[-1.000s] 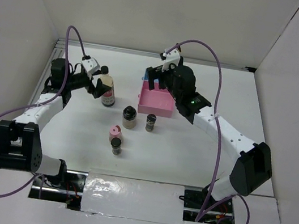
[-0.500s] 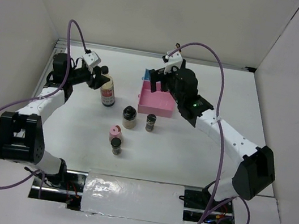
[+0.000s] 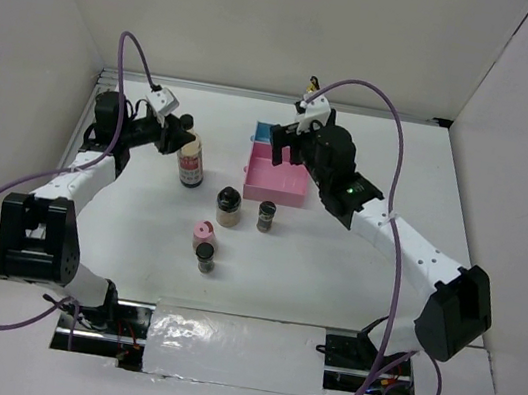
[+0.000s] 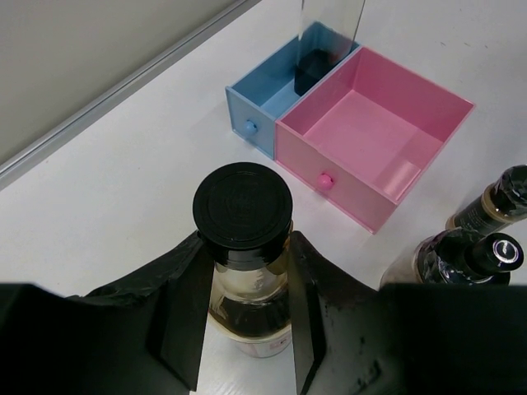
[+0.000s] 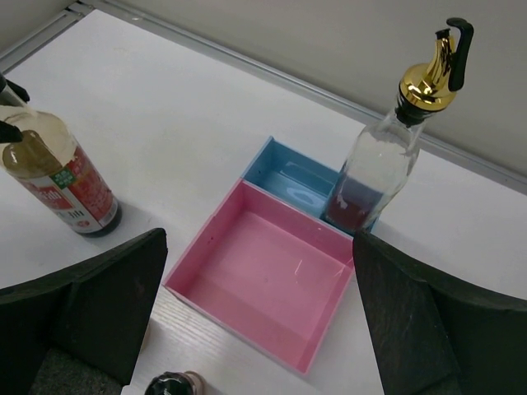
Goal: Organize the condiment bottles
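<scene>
I need to lift the tall black-capped bottle across to the blue tray's empty end [image 3: 266, 131] [image 4: 276, 89], lower it and release it. That end is outward of my left gripper and to its right in the top view.
My left gripper [image 3: 180, 139] [image 4: 245, 265] is shut on the neck of the tall black-capped bottle [image 3: 190, 161] [image 4: 243, 206] [image 5: 64, 177], which stands upright on the table left of the trays. The clear bottle with the gold spout [image 5: 380, 169] stands in the blue tray [image 5: 288, 177] [image 4: 257, 105]. Hovering above the pink tray [image 3: 276, 187] [image 5: 272, 284] [image 4: 375, 216], my right gripper [image 3: 288, 151] [image 5: 255, 306] is open and holds nothing. Two black-lidded jars [image 3: 228, 205] [image 3: 267, 215], a pink-lidded jar [image 3: 203, 235] and another black-lidded jar [image 3: 204, 258] stand in front of the trays.
White walls close in the table on the left, back and right. A metal rail [image 4: 123, 90] runs along the back edge. The right arm's purple cable [image 3: 394, 148] arcs over the right half of the table.
The left gripper has closed from wide open onto the black-capped bottle's neck. The right gripper has drifted slightly right over the trays, still open.
</scene>
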{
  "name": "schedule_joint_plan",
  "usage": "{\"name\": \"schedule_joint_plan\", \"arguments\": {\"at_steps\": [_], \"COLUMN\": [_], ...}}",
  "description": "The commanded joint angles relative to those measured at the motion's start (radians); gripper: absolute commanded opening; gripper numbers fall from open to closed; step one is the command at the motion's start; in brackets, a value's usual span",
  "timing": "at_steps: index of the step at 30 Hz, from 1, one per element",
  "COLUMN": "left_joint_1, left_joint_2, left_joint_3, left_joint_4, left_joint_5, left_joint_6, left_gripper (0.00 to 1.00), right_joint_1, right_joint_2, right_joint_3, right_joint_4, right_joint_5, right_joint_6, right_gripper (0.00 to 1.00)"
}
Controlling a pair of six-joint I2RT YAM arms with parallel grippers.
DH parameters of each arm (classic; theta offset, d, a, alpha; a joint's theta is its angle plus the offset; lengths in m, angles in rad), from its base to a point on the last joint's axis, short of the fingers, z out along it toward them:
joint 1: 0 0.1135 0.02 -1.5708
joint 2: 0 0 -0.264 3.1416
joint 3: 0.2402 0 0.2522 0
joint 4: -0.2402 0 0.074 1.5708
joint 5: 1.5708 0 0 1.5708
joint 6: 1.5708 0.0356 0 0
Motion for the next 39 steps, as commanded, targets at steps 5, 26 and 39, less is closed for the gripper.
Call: {"name": "schedule_joint_plan", "arguments": {"at_steps": [5,26,39], "left_joint_1": [-0.006,-0.102,-0.243], "left_joint_2": [0.010,0.120,0.433], "left_joint_3": [0.085,0.435,0.883], "left_joint_4": [0.042,0.068,0.050], "left_joint_5": [0.008,-0.006,-0.081], "left_joint_6": [-0.077,-0.165,-0.251], "left_gripper": [0.00,0.00,0.00], "right_joint_1": [-0.053,-0.297,-0.329], "right_joint_2": [-0.074,-0.171,-0.128], "right_joint_3": [-0.062,-0.254,-0.285], "right_joint_4": [0.040,0.052,0.049], "right_joint_5": [0.007,0.023,0.008], "right_joint_6": [0.079,0.294,0.277], "right_gripper": [1.00,1.00,1.00]}}
